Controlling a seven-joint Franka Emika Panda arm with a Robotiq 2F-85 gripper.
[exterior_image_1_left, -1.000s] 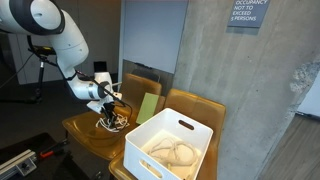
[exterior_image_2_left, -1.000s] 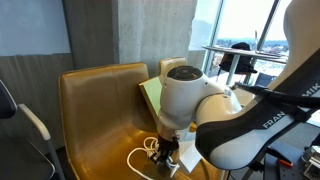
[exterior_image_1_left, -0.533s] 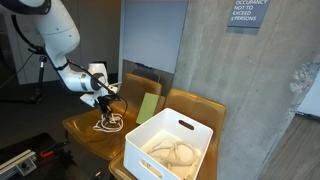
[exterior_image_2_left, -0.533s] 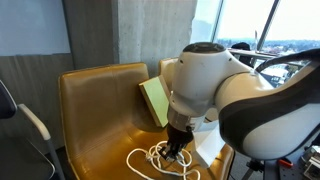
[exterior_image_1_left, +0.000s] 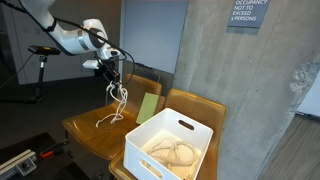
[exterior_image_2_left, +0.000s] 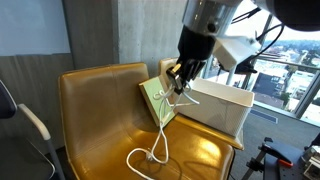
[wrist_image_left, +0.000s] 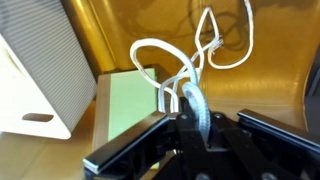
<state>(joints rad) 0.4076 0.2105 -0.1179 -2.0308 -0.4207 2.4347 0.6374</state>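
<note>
Next, my gripper rises higher and carries the cable across over the white bin's open top (exterior_image_1_left: 174, 143) to release it. The cable's loops hang lower than the white bin's rim.
My gripper (exterior_image_1_left: 110, 66) is raised high above the yellow-brown chair seat (exterior_image_1_left: 85, 128) and is shut on a white cable (exterior_image_1_left: 118, 100). The cable hangs down from the jaws in loops, and its lower end still trails on the seat (exterior_image_2_left: 148, 160). In the wrist view the cable (wrist_image_left: 185, 85) runs up between the fingers (wrist_image_left: 190, 125), with loops dangling over the seat below. In an exterior view the gripper (exterior_image_2_left: 180, 78) is level with the top of the white bin.
A white plastic bin (exterior_image_1_left: 170, 145) holding more pale cable stands on the neighbouring seat; it also shows in another exterior view (exterior_image_2_left: 222, 105) and the wrist view (wrist_image_left: 40, 70). A green pad (exterior_image_1_left: 147, 106) leans against the chair back. A concrete wall stands behind.
The gripper has risen well above the seat with the white cable in it. The bundle that lay on the seat has been drawn up and now hangs stretched out.
</note>
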